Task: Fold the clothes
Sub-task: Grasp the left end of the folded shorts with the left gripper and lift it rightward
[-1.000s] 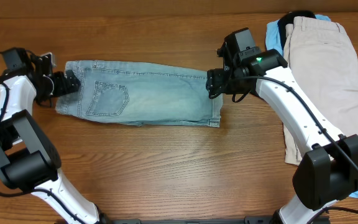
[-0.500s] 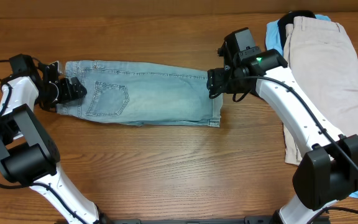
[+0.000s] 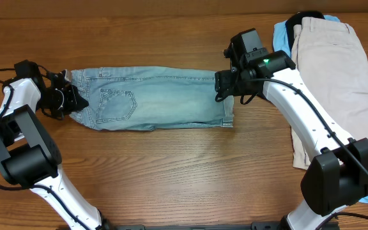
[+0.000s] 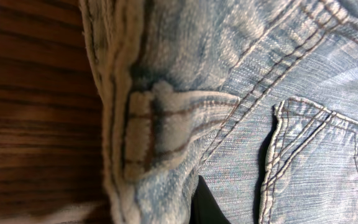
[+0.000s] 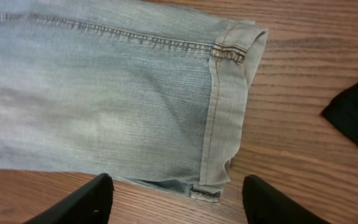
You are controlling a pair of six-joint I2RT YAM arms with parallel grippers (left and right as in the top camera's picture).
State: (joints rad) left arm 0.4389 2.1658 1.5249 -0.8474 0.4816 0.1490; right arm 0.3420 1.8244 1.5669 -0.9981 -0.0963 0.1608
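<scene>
The left gripper needs to lift the waistband, carry it across the jeans and let it drop toward the leg hem (image 3: 226, 113) from well above the table, because the jeans lie full length.
Light blue denim jeans (image 3: 158, 99) lie flat across the middle of the table, waistband to the left, leg hem to the right. My left gripper (image 3: 74, 101) is shut on the bunched waistband (image 4: 148, 130) at the jeans' left end; one dark finger (image 4: 207, 205) shows under the cloth. The back pocket (image 4: 316, 162) lies just beyond it. My right gripper (image 5: 178, 193) stands open over the hem (image 5: 229, 118) at the right end, its two fingers straddling the corner of the leg and nothing between them. From overhead, that right gripper (image 3: 225, 89) sits at the jeans' upper right corner.
Beige trousers (image 3: 331, 70) lie along the right side of the table over a light blue garment (image 3: 281, 35). A black object (image 3: 302, 16) sits at their far end. A dark shape (image 5: 356, 115) shows at the right edge of the right wrist view.
My left gripper has moved in and shut on the waistband. The jeans have shifted a little to the right and their left end has bunched. The right gripper's fingers have narrowed slightly.
</scene>
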